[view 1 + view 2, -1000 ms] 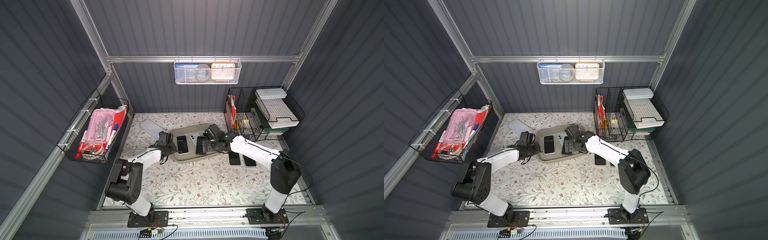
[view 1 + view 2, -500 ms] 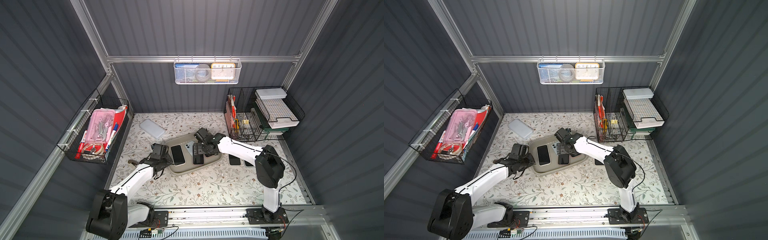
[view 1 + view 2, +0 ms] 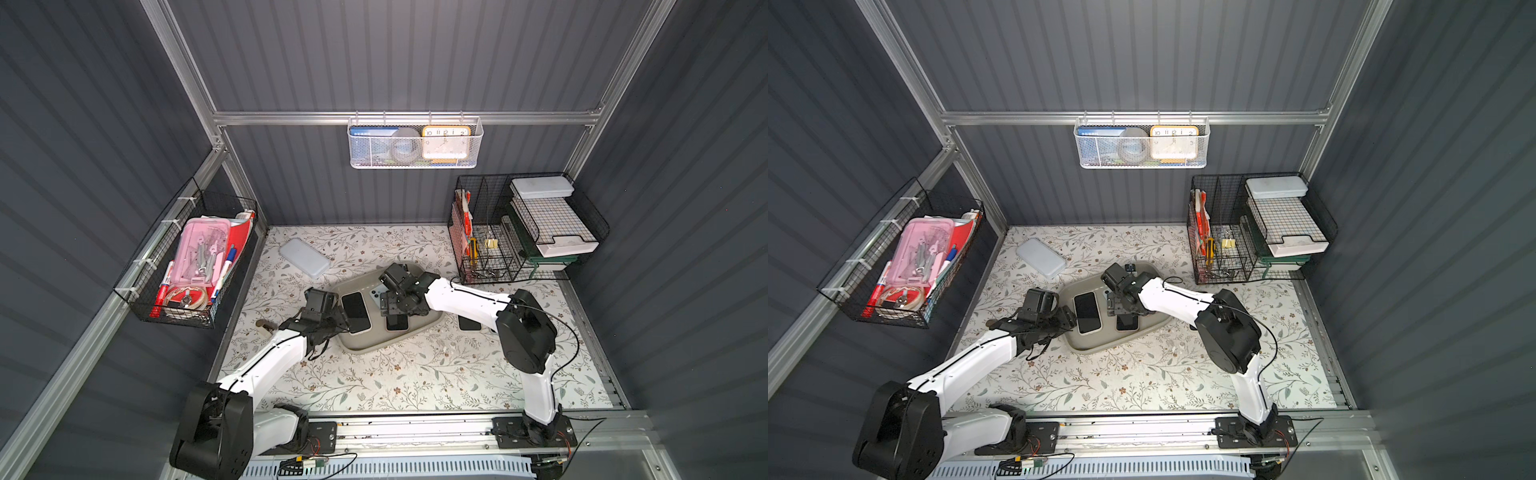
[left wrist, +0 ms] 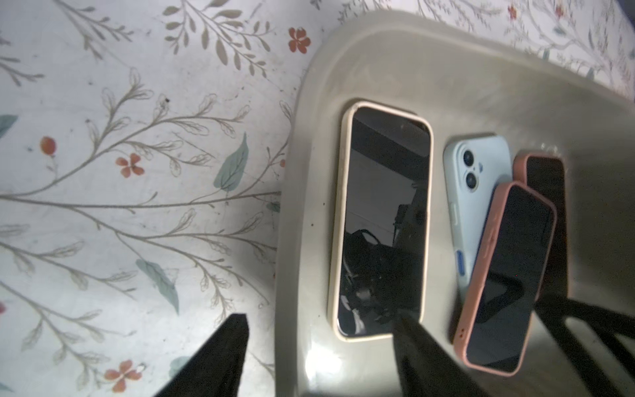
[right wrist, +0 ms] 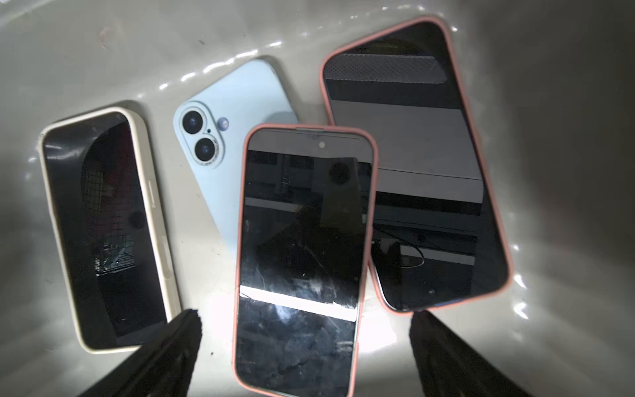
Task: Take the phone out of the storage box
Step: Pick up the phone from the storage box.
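My open right gripper moves down over the long sides of the nearer pink-cased phone (image 3: 397,321) (image 5: 302,271) next and closes, since that phone overlaps the pale blue one.
The grey-beige storage box (image 3: 365,347) (image 3: 1096,345) lies mid-table with several phones in it. A cream-cased phone (image 3: 356,311) (image 4: 381,223) (image 5: 106,227) lies screen up at its left. Beside it are a pale blue phone (image 4: 474,192) (image 5: 240,137), face down, and two pink-cased phones (image 5: 302,257) (image 5: 419,172), one overlapping the other. My left gripper (image 3: 338,322) (image 4: 321,319) is open astride the box's left rim (image 4: 292,240), one finger outside on the table. My right gripper (image 3: 390,307) (image 5: 305,316) hangs open over the box, its fingers either side of the nearer pink-cased phone (image 4: 505,275).
A pale bluish slab (image 3: 304,257) lies at the back left. A dark phone (image 3: 469,322) lies on the table right of the box. Black wire racks (image 3: 523,232) stand at the back right, and a wire basket (image 3: 195,262) hangs on the left wall.
The storage box has slid toward the front of the table with my left gripper at its rim. The left jaws, shut before, now stand open. My right gripper followed over the box.
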